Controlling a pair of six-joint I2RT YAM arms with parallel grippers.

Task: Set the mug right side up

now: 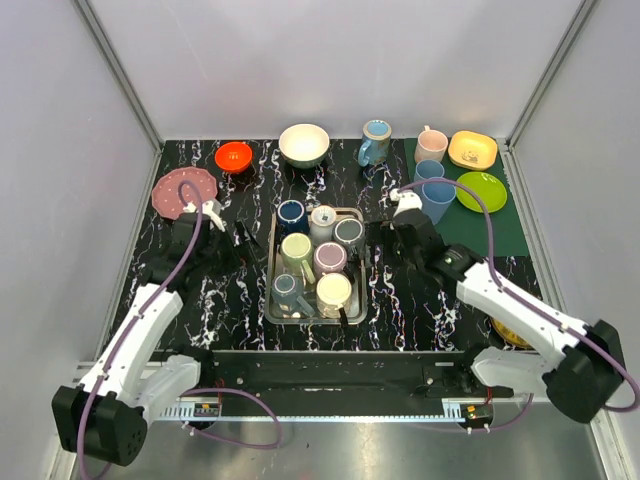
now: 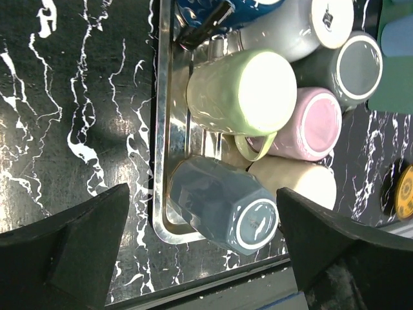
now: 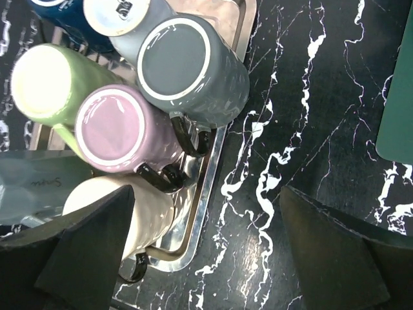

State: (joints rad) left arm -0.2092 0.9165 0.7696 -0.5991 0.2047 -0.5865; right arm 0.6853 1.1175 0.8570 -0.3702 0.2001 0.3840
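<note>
Next, my right gripper goes left in the top view and down onto the grey mug's dark handle, since the handle sticks out toward the tray rim (image 3: pixel 208 184).
A metal tray (image 1: pixel 271 296) in the middle of the table holds several mugs, all bottom up: dark blue (image 1: pixel 291 212), white (image 1: pixel 323 218), grey (image 1: pixel 349 232), green (image 1: pixel 296 250), pink (image 1: pixel 330 257), blue-grey (image 1: pixel 287 289) and cream (image 1: pixel 334 291). My left gripper (image 1: pixel 243 235) is open and empty, just left of the tray. In the left wrist view it (image 2: pixel 201 216) hovers over the blue-grey mug (image 2: pixel 219 210) at the tray's corner. My right gripper (image 1: pixel 378 238) is open and empty, just right of the tray. In the right wrist view it (image 3: pixel 206 216) spans the tray rim (image 3: pixel 208 184) beside the cream mug (image 3: pixel 151 216).
Along the back stand a red bowl (image 1: pixel 234 156), a white bowl (image 1: pixel 304 144), an upright blue mug (image 1: pixel 376 142), a pink mug (image 1: pixel 431 144) and a yellow dish (image 1: pixel 472 150). A pink plate (image 1: pixel 175 190) lies far left. Two blue cups (image 1: pixel 436 198) and a green plate (image 1: pixel 481 191) sit on a green mat (image 1: pixel 480 235).
</note>
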